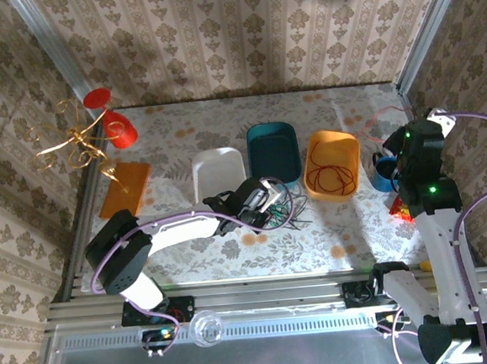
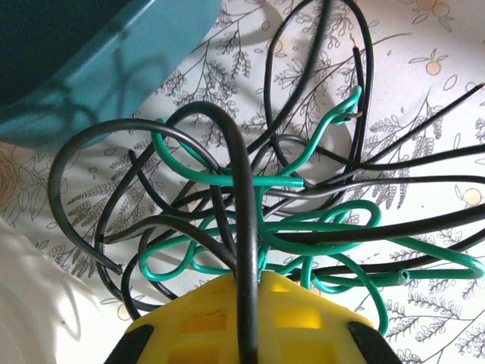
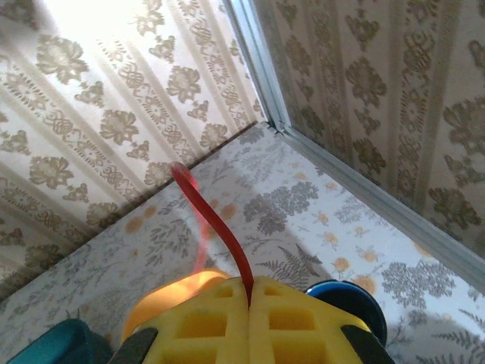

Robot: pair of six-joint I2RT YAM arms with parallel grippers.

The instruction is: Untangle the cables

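Observation:
The orange bin (image 1: 333,166) (image 3: 163,301) already has coiled matching cables in it. My right gripper will next carry the red-orange cable past the blue cup and go down over the bin to let it go.
A tangle of dark blackish and green cables (image 1: 288,210) lies on the flowered tablecloth in front of the teal bin. In the left wrist view a black cable (image 2: 241,189) runs straight down between the yellow fingers of my left gripper (image 2: 250,287), which is shut on it, with green cable (image 2: 227,178) loops woven around it. My left gripper (image 1: 270,202) sits at the tangle's left side. My right gripper (image 3: 249,303) is lifted near the back right corner, shut on a red-orange cable (image 3: 216,224) that arcs upward. More red-orange cables (image 1: 331,178) lie coiled in the orange bin.
White bin (image 1: 218,174), teal bin (image 1: 273,150) and orange bin (image 1: 332,148) stand in a row at mid-table. A blue cup (image 1: 384,171) sits below my right gripper (image 1: 403,141). A red goblet (image 1: 120,129), a gold wire stand and an orange board (image 1: 124,189) are at the left.

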